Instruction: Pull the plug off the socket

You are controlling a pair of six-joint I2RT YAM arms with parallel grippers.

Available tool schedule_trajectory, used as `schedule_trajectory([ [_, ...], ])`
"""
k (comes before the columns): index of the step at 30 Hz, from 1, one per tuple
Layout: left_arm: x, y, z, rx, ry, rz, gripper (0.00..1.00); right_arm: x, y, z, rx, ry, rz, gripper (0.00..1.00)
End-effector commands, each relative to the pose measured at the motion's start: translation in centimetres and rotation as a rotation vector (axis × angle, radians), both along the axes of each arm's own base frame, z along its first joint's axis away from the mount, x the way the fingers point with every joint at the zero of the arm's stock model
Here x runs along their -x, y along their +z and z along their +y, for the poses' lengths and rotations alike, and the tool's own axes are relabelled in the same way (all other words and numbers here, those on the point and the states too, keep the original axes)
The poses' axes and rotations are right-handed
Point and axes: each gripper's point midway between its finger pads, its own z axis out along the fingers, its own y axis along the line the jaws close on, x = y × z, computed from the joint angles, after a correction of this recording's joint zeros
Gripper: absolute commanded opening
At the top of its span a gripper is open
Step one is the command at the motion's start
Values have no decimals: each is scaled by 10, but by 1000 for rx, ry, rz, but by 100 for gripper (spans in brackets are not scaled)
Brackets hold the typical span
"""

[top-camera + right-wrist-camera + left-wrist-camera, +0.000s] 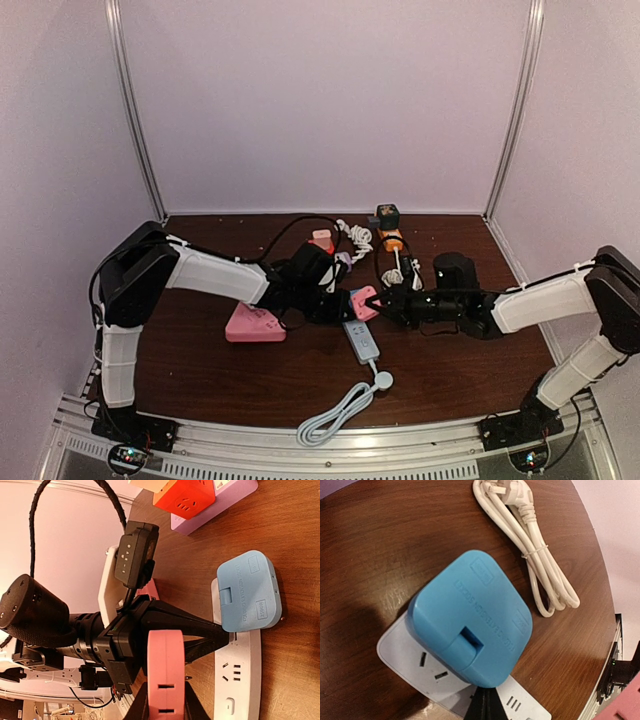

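Note:
The pink plug's pins are clear of the power strip, so next my right gripper swings outward and to the right in the top view, then lowers onto bare table.
A white power strip (362,342) lies mid-table, with a blue adapter (472,617) plugged into its end. My right gripper (166,696) is shut on a pink plug (166,660) and holds it just above the strip (235,675), prongs free of the sockets. My left gripper (487,702) is shut, its tips pressing down on the strip (415,665) right beside the blue adapter. It also shows in the right wrist view (226,637). In the top view the two grippers meet at the pink plug (362,302).
A pink triangular socket block (255,325) lies left of the strip. The strip's coiled white cable (335,410) lies near the front edge. A red cube socket (186,497), a purple strip, an orange item (390,240) and a black object (455,270) sit behind.

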Motion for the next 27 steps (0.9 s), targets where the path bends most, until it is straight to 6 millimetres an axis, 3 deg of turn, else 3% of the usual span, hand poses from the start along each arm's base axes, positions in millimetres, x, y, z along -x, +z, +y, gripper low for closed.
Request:
schedule_trajectory([
  [1, 18, -56, 32, -204, 17, 96, 0, -8, 9, -10, 19, -40, -21, 0],
  [9, 4, -2, 4, -112, -39, 4, 0, -32, 4, -64, 170, -149, -22, 0],
  [14, -2, 34, -7, -55, -51, -49, 0, -56, -4, -114, 268, -264, 11, 0],
  [21, -5, 66, 4, -57, -42, -110, 0, -99, -15, -210, 541, -492, 55, 0],
  [27, -10, 79, 21, -56, -22, -126, 0, -138, -17, -238, 626, -546, 63, 0],
])
